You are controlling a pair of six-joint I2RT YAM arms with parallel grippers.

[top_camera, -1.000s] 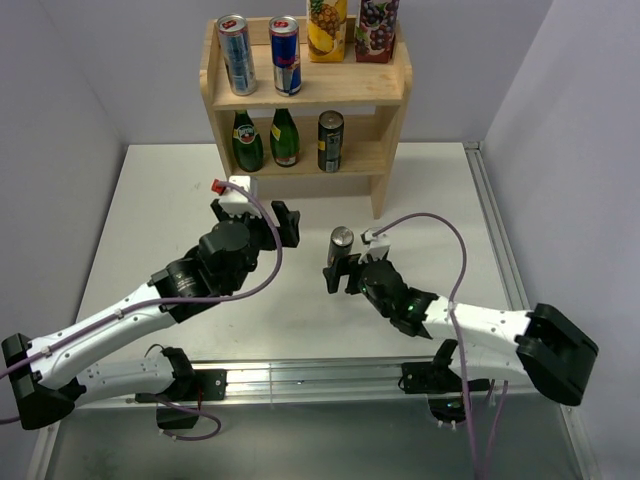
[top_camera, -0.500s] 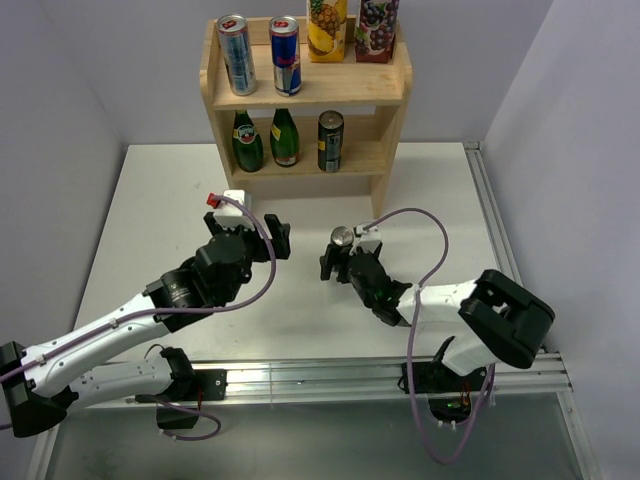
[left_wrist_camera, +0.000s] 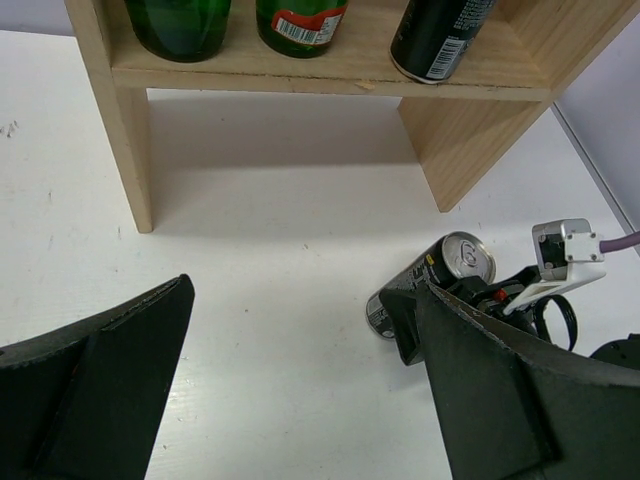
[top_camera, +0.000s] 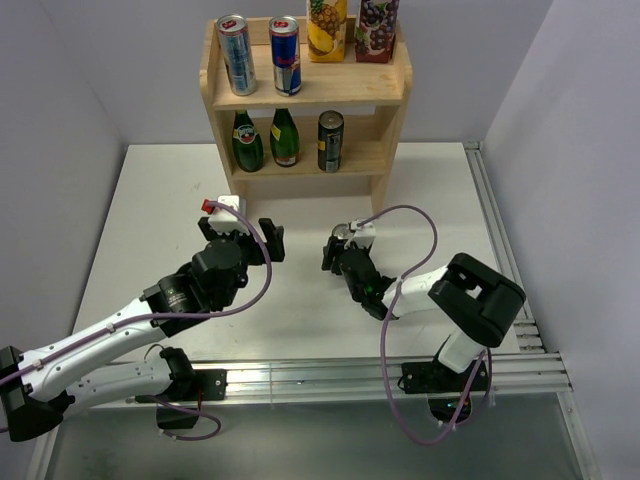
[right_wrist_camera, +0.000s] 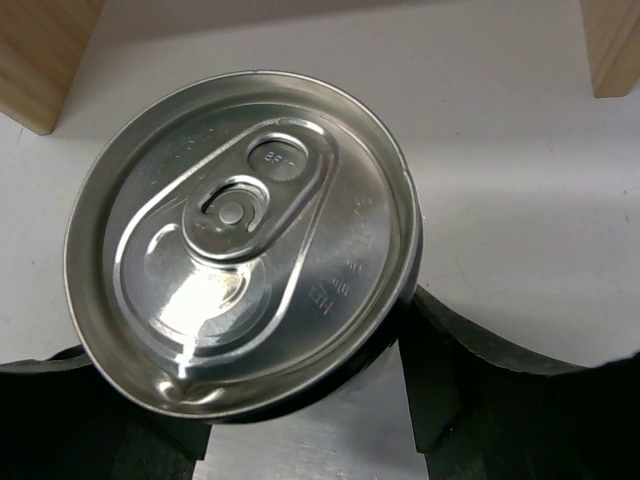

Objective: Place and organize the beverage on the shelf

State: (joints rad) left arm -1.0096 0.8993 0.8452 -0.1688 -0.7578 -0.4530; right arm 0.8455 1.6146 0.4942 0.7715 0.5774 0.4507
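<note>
I will next move my right gripper up and outward and let go of the can on the lower shelf level's free spot [top_camera: 365,160], to the right of the black can already standing there.
A black beverage can [top_camera: 343,233] with a silver top [right_wrist_camera: 240,240] stands on the white table in front of the shelf [top_camera: 345,90]. My right gripper [top_camera: 341,248] is shut on it, and its dark fingers [right_wrist_camera: 440,345] press the can's sides just below the rim. The can [left_wrist_camera: 440,272] also shows in the left wrist view, with the right gripper's finger against it. To its left, my left gripper [top_camera: 245,235] hovers wide open with nothing between its fingers [left_wrist_camera: 130,340].
The shelf's top tier holds two tall cans [top_camera: 237,53] and two juice cartons [top_camera: 328,28]. On the lower tier stand two green bottles [top_camera: 248,142] and a black can [top_camera: 330,140], with bare board [top_camera: 365,152] to their right. Grey walls close in both sides.
My right gripper's jaws have closed around the black can, and its arm has folded in closer behind it. The left arm has drawn back a little, still open.
</note>
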